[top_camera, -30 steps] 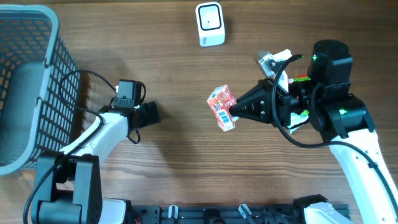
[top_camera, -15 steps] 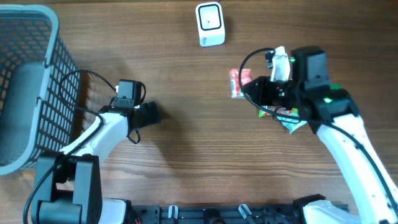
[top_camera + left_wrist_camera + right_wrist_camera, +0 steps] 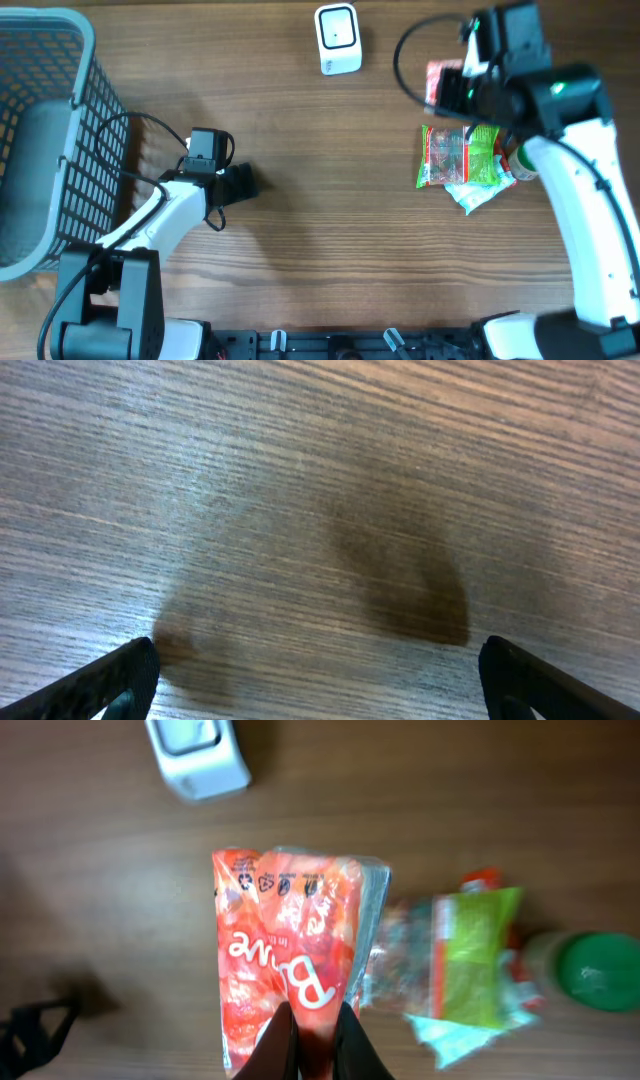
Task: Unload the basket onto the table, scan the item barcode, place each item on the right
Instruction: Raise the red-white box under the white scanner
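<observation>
My right gripper carries the red packet (image 3: 440, 84) over the scanner's screen next, then lowers it onto the green snack packet (image 3: 468, 157) below my gripper and releases it.
A red snack packet (image 3: 440, 84) hangs above the table at the far right, with my right gripper (image 3: 463, 90) shut on its lower end. In the right wrist view the packet (image 3: 290, 935) shows its printed white lettering, pinched between my gripper's (image 3: 313, 1022) dark fingers. No barcode is visible on this face. The white scanner (image 3: 337, 38) stands at the far middle of the table, left of the packet, and also shows at the top left of the wrist view (image 3: 197, 755). My left gripper (image 3: 243, 183) rests low at the left, open and empty over bare wood (image 3: 320, 680).
A grey mesh basket (image 3: 75, 60) fills the far left corner. A green snack packet (image 3: 462, 155) lies on the table under my right arm, with a pale wrapper beside it and a green-lidded bottle (image 3: 598, 970) to its right.
My right arm has carried the red packet from the table's middle up and to the far right, turning as it went. The green packet underneath is now uncovered. The left arm has not moved.
</observation>
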Available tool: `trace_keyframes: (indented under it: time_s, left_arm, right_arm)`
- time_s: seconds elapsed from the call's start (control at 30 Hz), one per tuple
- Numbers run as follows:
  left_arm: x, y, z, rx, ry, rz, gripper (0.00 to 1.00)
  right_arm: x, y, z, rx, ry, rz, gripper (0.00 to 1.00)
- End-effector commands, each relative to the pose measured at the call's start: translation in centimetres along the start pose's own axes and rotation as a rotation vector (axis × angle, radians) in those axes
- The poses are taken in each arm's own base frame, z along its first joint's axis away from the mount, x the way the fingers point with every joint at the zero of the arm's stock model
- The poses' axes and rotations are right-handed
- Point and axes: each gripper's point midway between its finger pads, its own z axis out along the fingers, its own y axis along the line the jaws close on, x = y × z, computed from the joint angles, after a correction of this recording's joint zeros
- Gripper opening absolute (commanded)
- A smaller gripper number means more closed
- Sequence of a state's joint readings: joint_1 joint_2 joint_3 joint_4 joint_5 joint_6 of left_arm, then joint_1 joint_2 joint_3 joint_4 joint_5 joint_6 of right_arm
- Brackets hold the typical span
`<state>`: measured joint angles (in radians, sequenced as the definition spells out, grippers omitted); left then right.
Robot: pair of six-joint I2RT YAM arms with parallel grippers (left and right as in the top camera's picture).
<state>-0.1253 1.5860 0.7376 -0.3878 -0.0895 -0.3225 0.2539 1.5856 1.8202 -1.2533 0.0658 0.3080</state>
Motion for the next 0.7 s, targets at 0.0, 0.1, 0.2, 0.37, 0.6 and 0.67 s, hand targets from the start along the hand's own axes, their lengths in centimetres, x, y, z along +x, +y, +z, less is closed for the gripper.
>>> trace_keyframes:
  time_s: [0.0, 0.1, 0.2, 0.37, 0.6, 0.67]
  left_arm:
    - [0.0, 0.1, 0.0, -0.011, -0.005, 0.005, 1.00]
    - [0.0, 0.1, 0.0, -0.011, -0.005, 0.005, 1.00]
    - [0.0, 0.1, 0.0, -0.011, -0.005, 0.005, 1.00]
    - [0.0, 0.1, 0.0, -0.011, -0.005, 0.005, 1.00]
    - [0.0, 0.1, 0.0, -0.011, -0.005, 0.005, 1.00]
    - [0.0, 0.1, 0.0, -0.011, -0.005, 0.005, 1.00]
  right_arm:
    - [-3.7, -0.9, -0.6, 0.164, -0.050, -0.048, 0.04]
    - [-6.2, 0.8, -0.3, 0.226, -0.126, -0.089, 0.04]
    - [-7.6, 2.5, 1.4, 0.311, -0.196, -0.131, 0.04]
    - [-8.4, 6.3, 8.1, 0.417, -0.230, -0.242, 0.04]
    - [-8.3, 10.2, 18.6, 0.474, -0.240, -0.431, 0.04]
    - [-8.8, 10.2, 20.3, 0.552, -0.271, -0.485, 0.04]
